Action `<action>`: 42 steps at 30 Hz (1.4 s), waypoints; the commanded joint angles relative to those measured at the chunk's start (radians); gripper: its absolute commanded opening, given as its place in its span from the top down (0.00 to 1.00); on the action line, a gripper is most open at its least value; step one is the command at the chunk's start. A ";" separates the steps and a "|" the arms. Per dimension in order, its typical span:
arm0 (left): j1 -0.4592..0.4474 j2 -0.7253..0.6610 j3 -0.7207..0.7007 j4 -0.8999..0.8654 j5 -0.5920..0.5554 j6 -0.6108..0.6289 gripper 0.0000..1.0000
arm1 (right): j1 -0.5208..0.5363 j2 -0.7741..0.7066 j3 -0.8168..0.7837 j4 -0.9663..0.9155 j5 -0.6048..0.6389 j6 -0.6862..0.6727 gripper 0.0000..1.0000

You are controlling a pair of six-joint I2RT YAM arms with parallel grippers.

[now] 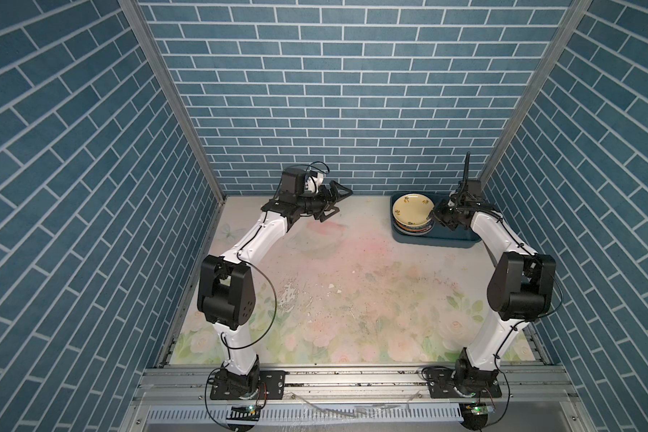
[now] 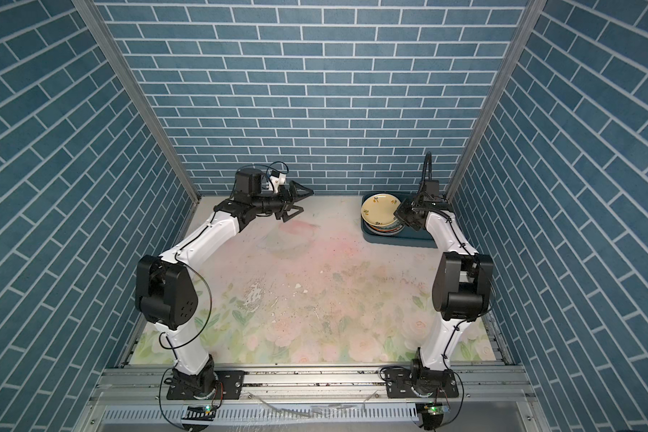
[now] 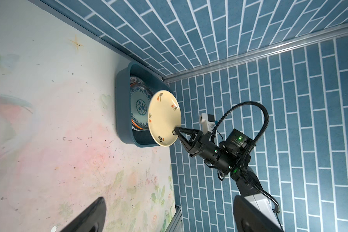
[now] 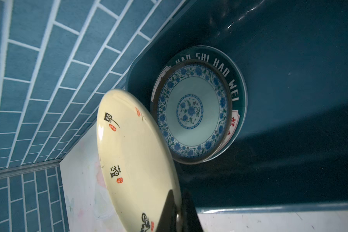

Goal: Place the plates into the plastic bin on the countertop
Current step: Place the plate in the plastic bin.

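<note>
The right gripper moves down next until the cream-yellow plate, still hanging tilted, is low enough to settle onto the stack's blue-patterned plate (image 4: 191,110) below, then releases the cream-yellow plate's rim.
A cream-yellow plate (image 1: 414,212) (image 2: 379,209) hangs tilted over the stack of plates (image 1: 412,230) in the dark teal plastic bin (image 1: 451,240) (image 2: 412,240) at the back right of the countertop (image 1: 352,284). My right gripper (image 1: 434,214) (image 4: 177,213) is shut on that plate's rim (image 4: 133,152). Under it lie a blue-patterned plate (image 4: 191,112) (image 3: 139,108) and a white plate with a dark lettered rim (image 4: 236,84). My left gripper (image 1: 339,202) (image 2: 302,202) stands open and empty at the back, left of the middle, well apart from the bin (image 3: 122,112).
Blue brick-patterned walls enclose the countertop on three sides. The bin sits tight in the back right corner, with bare floor (image 4: 289,100) beside the stack. A grey metal rail (image 1: 352,377) with both arm bases runs along the front edge.
</note>
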 commanded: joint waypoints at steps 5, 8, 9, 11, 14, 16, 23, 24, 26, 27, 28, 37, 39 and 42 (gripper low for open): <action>-0.066 0.066 0.127 -0.034 -0.001 0.063 0.00 | -0.017 0.139 0.102 0.043 0.004 0.041 0.99; -0.066 0.068 0.129 -0.042 -0.007 0.065 0.00 | -0.025 0.166 0.117 0.044 0.007 0.039 0.99; -0.066 0.068 0.128 -0.044 -0.010 0.065 0.00 | -0.027 0.172 0.120 0.043 0.012 0.037 0.98; -0.064 0.069 0.129 -0.047 -0.015 0.065 0.00 | -0.030 0.184 0.126 0.031 0.028 0.037 0.98; -0.065 0.076 0.134 -0.056 -0.018 0.062 0.00 | -0.034 0.199 0.125 0.024 0.036 0.037 0.97; -0.065 0.080 0.134 -0.058 -0.019 0.060 0.00 | -0.037 0.209 0.126 0.027 0.040 0.037 0.96; -0.063 0.079 0.133 -0.067 -0.030 0.056 0.00 | -0.041 0.257 0.176 0.007 0.039 0.019 0.95; -0.063 0.079 0.133 -0.067 -0.030 0.056 0.00 | -0.041 0.262 0.185 0.005 0.034 0.017 0.94; -0.064 0.079 0.133 -0.070 -0.034 0.057 0.00 | -0.042 0.273 0.200 -0.005 0.033 0.015 0.93; -0.065 0.078 0.131 -0.070 -0.036 0.055 0.00 | -0.041 0.273 0.200 -0.003 0.034 0.015 0.90; -0.063 0.078 0.130 -0.071 -0.036 0.055 0.00 | -0.041 0.273 0.200 -0.006 0.035 0.015 0.85; -0.064 0.061 0.101 -0.057 -0.044 0.047 0.00 | -0.040 0.240 0.227 -0.073 0.058 -0.024 0.57; -0.063 0.056 0.093 -0.053 -0.044 0.047 0.00 | -0.041 0.227 0.241 -0.095 0.071 -0.036 0.49; -0.064 0.050 0.089 -0.051 -0.043 0.047 0.00 | -0.040 0.236 0.311 -0.187 0.087 -0.072 0.46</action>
